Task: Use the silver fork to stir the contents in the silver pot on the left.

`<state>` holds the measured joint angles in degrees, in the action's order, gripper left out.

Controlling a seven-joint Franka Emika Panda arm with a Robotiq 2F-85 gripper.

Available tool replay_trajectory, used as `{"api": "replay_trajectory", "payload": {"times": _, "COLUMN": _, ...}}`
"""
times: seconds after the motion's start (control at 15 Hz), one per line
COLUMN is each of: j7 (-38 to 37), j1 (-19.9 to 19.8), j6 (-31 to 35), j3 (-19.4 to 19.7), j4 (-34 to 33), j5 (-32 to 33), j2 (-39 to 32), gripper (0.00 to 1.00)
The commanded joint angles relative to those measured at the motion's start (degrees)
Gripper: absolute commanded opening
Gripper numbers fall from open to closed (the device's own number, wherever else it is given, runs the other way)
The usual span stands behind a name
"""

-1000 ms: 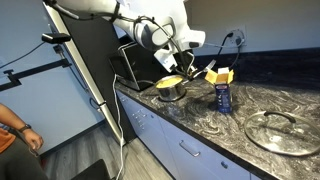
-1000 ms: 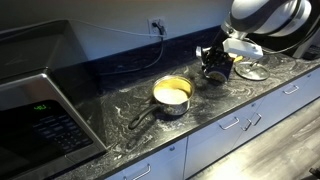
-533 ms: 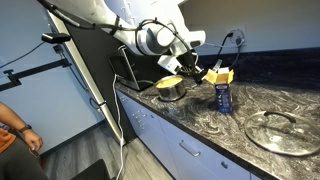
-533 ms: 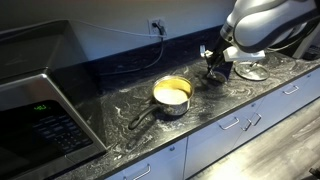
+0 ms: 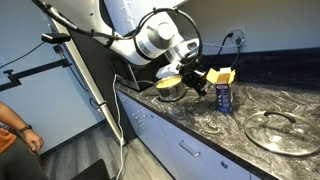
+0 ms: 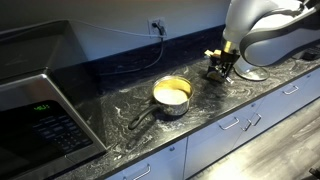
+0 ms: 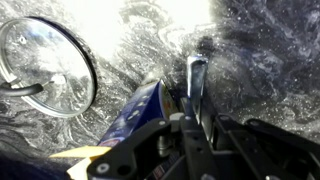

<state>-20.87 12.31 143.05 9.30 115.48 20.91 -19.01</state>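
The silver fork is crowded by the carton, so my gripper needs to move away from the blue carton (image 5: 222, 96) toward the counter edge and go down onto the bare counter beside the pot.
The small silver pot (image 5: 170, 88) stands on the dark marbled counter with its handle toward the counter edge, and also shows in an exterior view (image 6: 172, 95). The yellowish contents (image 6: 172, 90) fill it. My gripper (image 5: 196, 80) hangs low between the pot and the blue carton (image 5: 222, 96), right of the pot. In the wrist view the gripper (image 7: 190, 122) is shut on the silver fork (image 7: 195, 80), which points out over the counter beside the carton (image 7: 138, 112). The pot is out of the wrist view.
A wide glass lid (image 5: 280, 130) lies on the counter past the carton; it also shows in the wrist view (image 7: 45, 65). A microwave (image 6: 35, 105) stands at the far end. A power cord (image 6: 120, 55) runs along the back wall. A person's arm (image 5: 15, 128) is at the frame edge.
The gripper has come down toward the counter beside the carton with the fork in it, and the arm has swung lower. Pot, carton and lid have not moved.
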Motion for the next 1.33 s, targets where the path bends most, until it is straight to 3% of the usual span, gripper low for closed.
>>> {"api": "replay_trajectory", "payload": {"times": 0.0, "j7": 6.77, "j1": -2.04, "j6": -5.27, "j3": -3.72, "j4": 0.45, "j5": -0.71, "j2": 2.11, "gripper": 0.04}}
{"api": "replay_trajectory", "payload": {"times": 0.33, "j7": 12.0, "j1": -4.09, "j6": -6.77, "j3": -6.96, "j4": -0.91, "j5": -3.12, "j2": 0.74, "gripper": 0.04}}
{"api": "replay_trajectory", "payload": {"times": 0.8, "j7": 17.81, "j1": -6.06, "j6": -13.22, "j3": -10.99, "j4": -5.06, "j5": -12.51, "j2": -3.34, "gripper": 0.04}}
{"api": "replay_trajectory", "payload": {"times": 1.27, "j7": 15.86, "j1": -5.21, "j6": -15.55, "j3": -11.05, "j4": -9.39, "j5": -13.34, "j2": -7.88, "gripper": 0.04}}
